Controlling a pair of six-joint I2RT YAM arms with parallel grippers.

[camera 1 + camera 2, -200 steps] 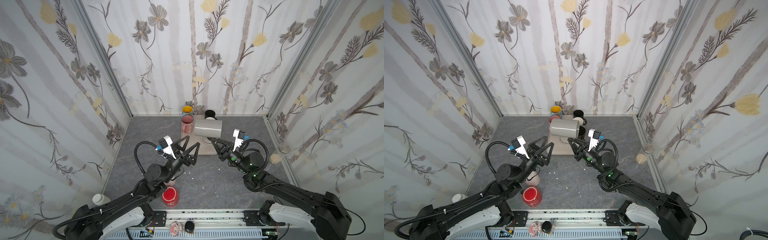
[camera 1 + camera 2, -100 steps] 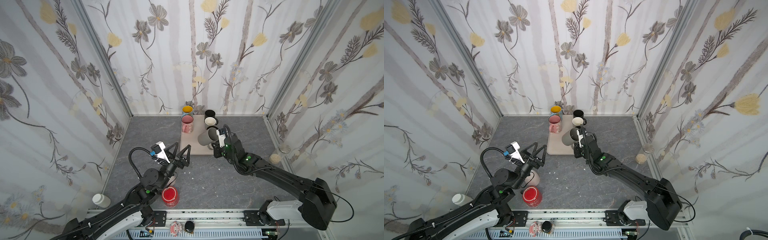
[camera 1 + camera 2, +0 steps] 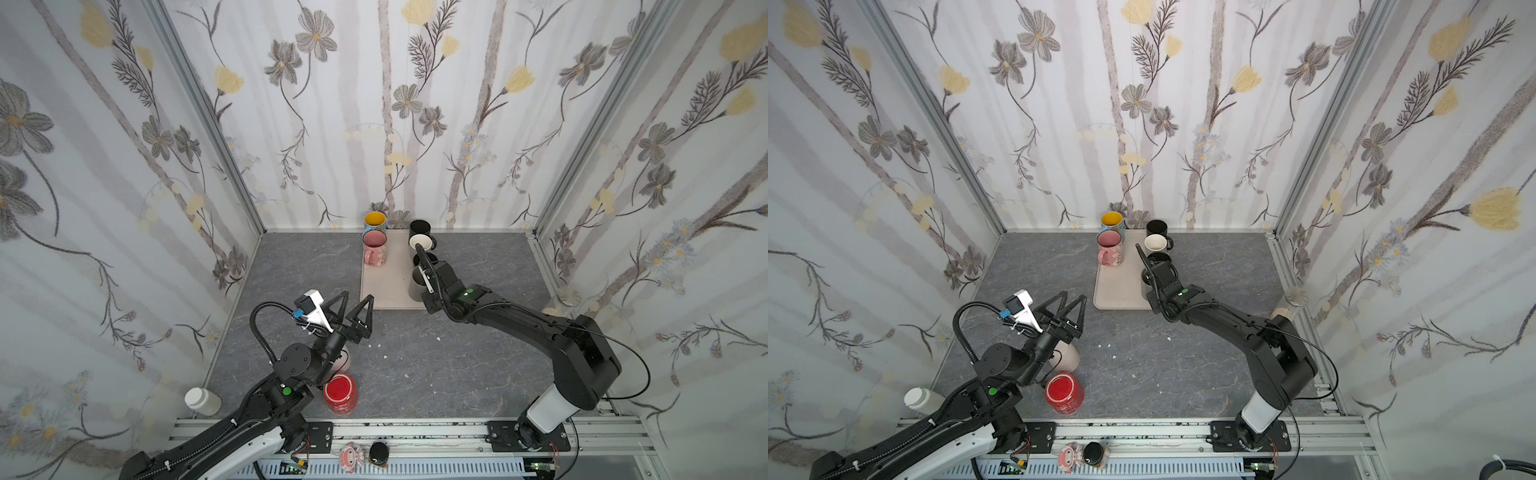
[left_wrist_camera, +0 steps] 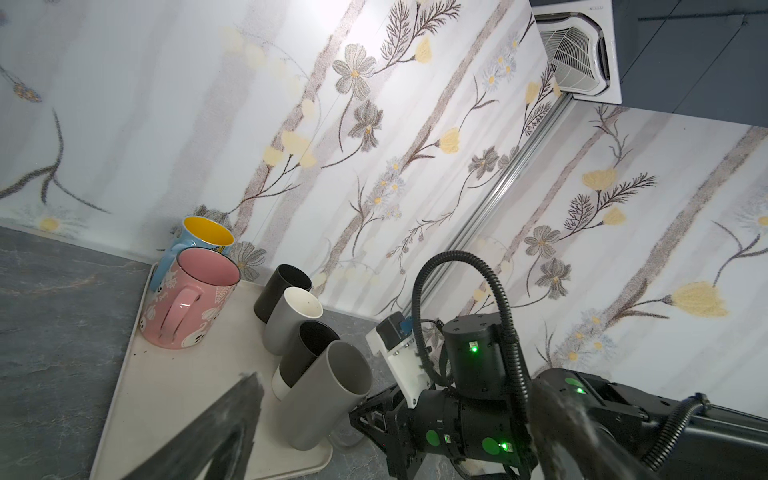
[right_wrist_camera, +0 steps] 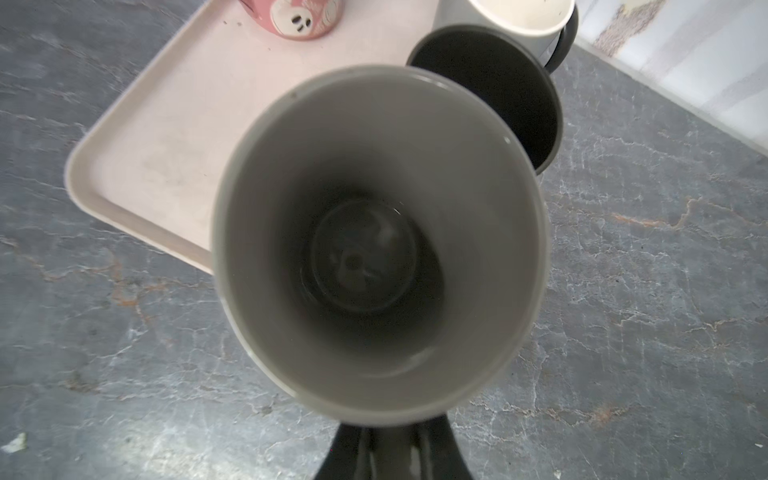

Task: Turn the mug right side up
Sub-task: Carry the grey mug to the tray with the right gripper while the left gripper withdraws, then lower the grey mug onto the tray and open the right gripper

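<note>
The grey mug in my right gripper already has its opening facing up, so next I should lower the mug onto the tray's near corner [image 3: 418, 303] below and let go of the handle.
The grey mug [image 3: 414, 286] [image 4: 324, 399] stands mouth up on the front right corner of the beige tray [image 3: 386, 291] [image 3: 1116, 293]. My right gripper [image 3: 426, 287] [image 4: 361, 413] is shut on its handle from the right side. In the right wrist view I look straight down into the mug's empty inside [image 5: 374, 232], with the dark fingers [image 5: 395, 449] just below the rim. My left gripper [image 3: 358, 296] [image 3: 1074, 296] hangs open and empty above the table, left of the tray's front edge.
On the tray stand a blue mug [image 3: 375, 220], a pink mug [image 3: 375, 249] and a row of dark and white-lined mugs [image 3: 420, 241]. A red mug [image 3: 340, 390] and a pale mug [image 3: 344, 360] sit beside my left arm. A white bottle [image 3: 202, 401] lies front left.
My right gripper has come down from high near the camera, where the grey mug lay sideways, and the mug now stands mouth up on the tray. My left arm has drawn back and lower.
</note>
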